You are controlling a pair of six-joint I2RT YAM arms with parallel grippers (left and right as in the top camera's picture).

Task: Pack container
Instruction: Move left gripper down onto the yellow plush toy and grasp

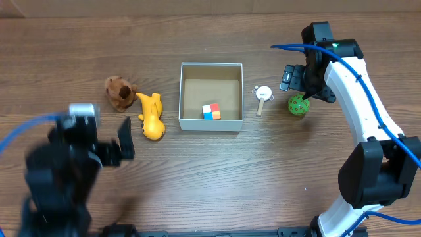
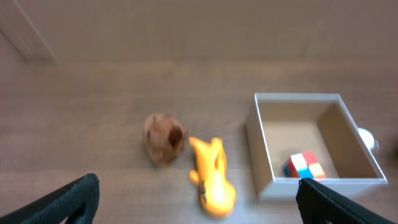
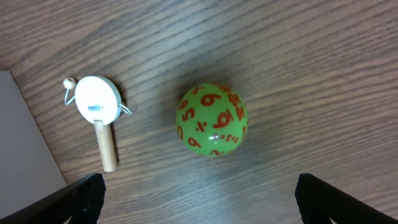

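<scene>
The yellow toy is to be reached outside the container, so my left gripper will first move outward and down over its middle [image 1: 152, 117] [image 2: 213, 178], with fingers on both sides of the toy's body.
The container [image 1: 212, 124] is a square white-walled box with a brown inside, at the table's middle; it also shows in the left wrist view [image 2: 314, 185]. A small coloured cube [image 1: 211, 112] lies inside it. A yellow toy [image 1: 151, 117] and a brown plush [image 1: 119, 92] lie left of it. A small white drum on a stick [image 1: 263, 95] and a green ball with orange numbers [image 1: 298, 105] lie right of it. My right gripper [image 3: 199, 199] is open just above the ball [image 3: 212, 119], empty. My left gripper [image 2: 199, 202] is open and empty, raised at the near left, blurred.
The drum on a stick [image 3: 97, 109] lies left of the ball in the right wrist view, beside the container's wall [image 3: 25, 149]. The yellow toy [image 2: 213, 177] and brown plush [image 2: 163, 137] lie ahead of my left gripper. Wood table all round.
</scene>
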